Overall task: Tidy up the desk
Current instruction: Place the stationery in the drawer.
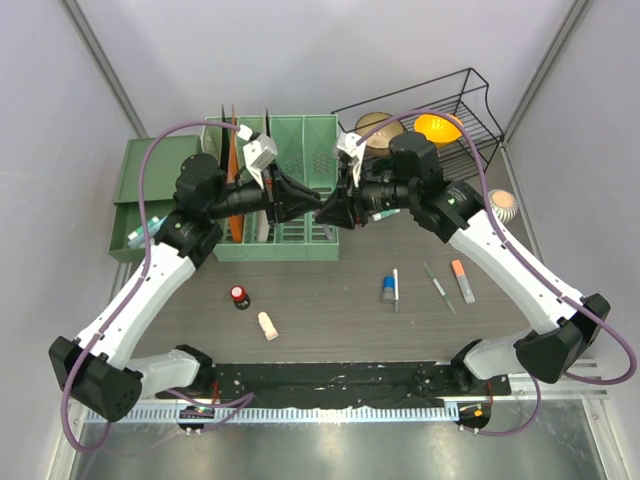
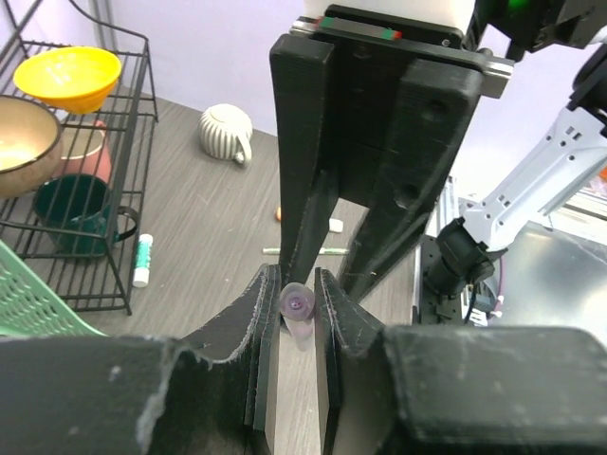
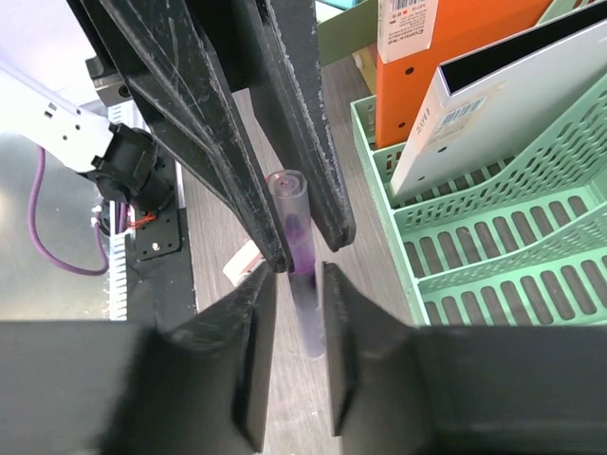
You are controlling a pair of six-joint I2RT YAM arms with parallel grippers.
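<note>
My left gripper swings to the left in the top view next, lowers over the open green drawer and releases the pen, as markers lie there.
Both grippers meet tip to tip above the back of the desk, in front of the green rack. A translucent purple pen lies between them, its lower end showing just below them in the top view. My left gripper is shut on the pen's capped end; it also shows in the top view. My right gripper has its jaws narrowly open around the pen's other end: one finger touches it and a thin gap shows at the other. It also shows in the top view.
A green file rack with orange and white binders stands behind the grippers, with a green drawer box to its left. A wire rack holds bowls. On the desk lie a red-capped bottle, a beige piece, a glue stick and pens.
</note>
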